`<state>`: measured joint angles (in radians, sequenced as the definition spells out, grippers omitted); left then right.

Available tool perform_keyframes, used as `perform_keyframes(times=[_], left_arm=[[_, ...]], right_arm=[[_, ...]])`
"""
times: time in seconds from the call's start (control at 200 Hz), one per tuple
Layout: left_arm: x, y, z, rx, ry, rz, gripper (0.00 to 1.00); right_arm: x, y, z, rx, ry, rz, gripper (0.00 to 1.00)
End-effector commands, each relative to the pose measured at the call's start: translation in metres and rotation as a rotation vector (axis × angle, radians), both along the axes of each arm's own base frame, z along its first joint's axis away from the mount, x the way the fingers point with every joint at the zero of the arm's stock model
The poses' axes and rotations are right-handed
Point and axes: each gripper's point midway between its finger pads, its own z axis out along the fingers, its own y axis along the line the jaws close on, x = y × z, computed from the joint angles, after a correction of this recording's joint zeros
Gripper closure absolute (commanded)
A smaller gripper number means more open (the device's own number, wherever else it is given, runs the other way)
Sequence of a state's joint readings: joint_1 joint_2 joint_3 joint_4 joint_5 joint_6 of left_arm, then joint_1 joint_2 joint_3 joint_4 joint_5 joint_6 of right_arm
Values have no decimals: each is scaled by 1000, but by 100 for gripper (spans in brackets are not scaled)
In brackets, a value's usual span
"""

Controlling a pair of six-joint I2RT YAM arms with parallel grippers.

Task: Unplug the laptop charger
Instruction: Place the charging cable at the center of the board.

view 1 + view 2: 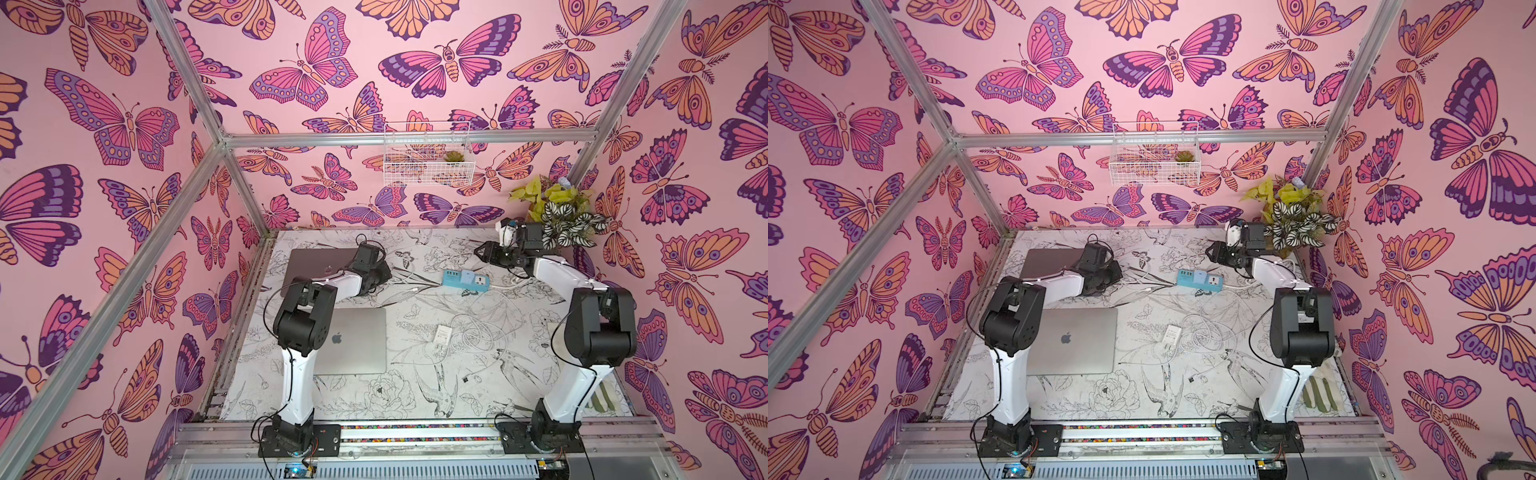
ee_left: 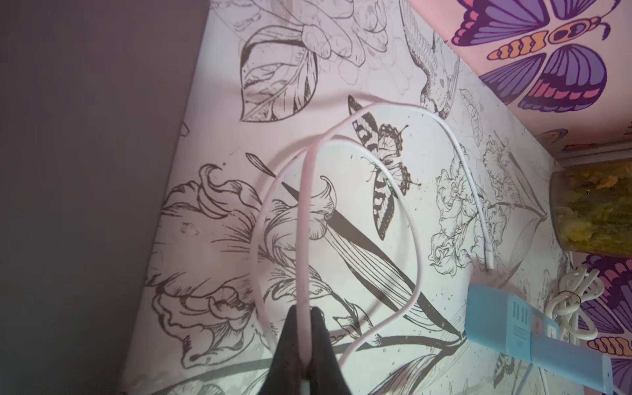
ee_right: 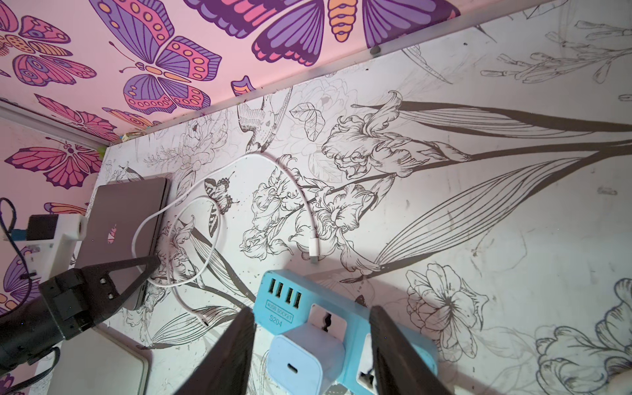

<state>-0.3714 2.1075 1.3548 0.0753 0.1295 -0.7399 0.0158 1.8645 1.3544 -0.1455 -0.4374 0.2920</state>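
Note:
My left gripper stays beside the dark grey laptop [image 1: 311, 262] next and opens its fingers to release the white cable, since the patterned tabletop lies just below them.
A dark grey laptop [image 1: 311, 262] [image 3: 126, 212] lies closed at the far left of the table. My left gripper [image 2: 304, 309] [image 1: 386, 274] is beside its right edge, shut on a white cable [image 2: 403, 212]. The cable loops over the table, and its plug end [image 3: 313, 248] lies loose near the blue power strip [image 3: 280, 297] [image 1: 451, 277]. A pale cube charger [image 3: 304, 355] [image 1: 468, 276] sits plugged into the strip, its cable port empty. My right gripper [image 3: 313, 309] [image 1: 482, 253] hovers over it, open, one finger on each side and touching nothing.
A closed silver laptop [image 1: 357, 340] lies in the near-left part of the table. A second white charger [image 1: 444, 333] with a coiled cable [image 1: 478, 332] lies in the middle. Potted plants [image 1: 557, 212] fill the far right corner. A wire basket [image 1: 428, 153] hangs on the back wall.

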Motion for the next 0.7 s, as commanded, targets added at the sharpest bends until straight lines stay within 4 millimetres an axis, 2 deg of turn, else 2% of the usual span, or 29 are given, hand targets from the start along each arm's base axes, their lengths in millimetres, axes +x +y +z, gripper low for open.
perform_keyframes(times=[0.0,0.14,0.31,0.376,0.451,0.501,0.556,0.611,0.676,0.696], left_arm=[[2,7,19,-14,-47,54,100],[2,7,19,-62,-86,80,100],[14,-27,19,-140,-89,-52,100],[18,-33,16,-149,-85,-64,95],[19,-32,14,-147,-85,-53,80],[18,-27,17,-127,-97,-31,65],[15,-20,23,-91,-121,5,41],[13,-18,33,-59,-166,12,35],[10,-21,47,-34,-208,-10,28],[9,-22,53,-25,-223,-14,21]], right_arm=[[0,7,2,19,1,10,45],[0,11,2,27,-4,19,45],[-2,30,-3,-1,14,76,45],[-3,31,-4,-55,26,65,45],[-5,18,-5,-174,62,-16,42],[-10,16,1,-271,61,-34,39],[-15,18,7,-369,44,-35,35],[-18,20,10,-410,52,-49,33],[-22,24,9,-379,88,-62,33],[-23,24,9,-367,103,-74,33]])
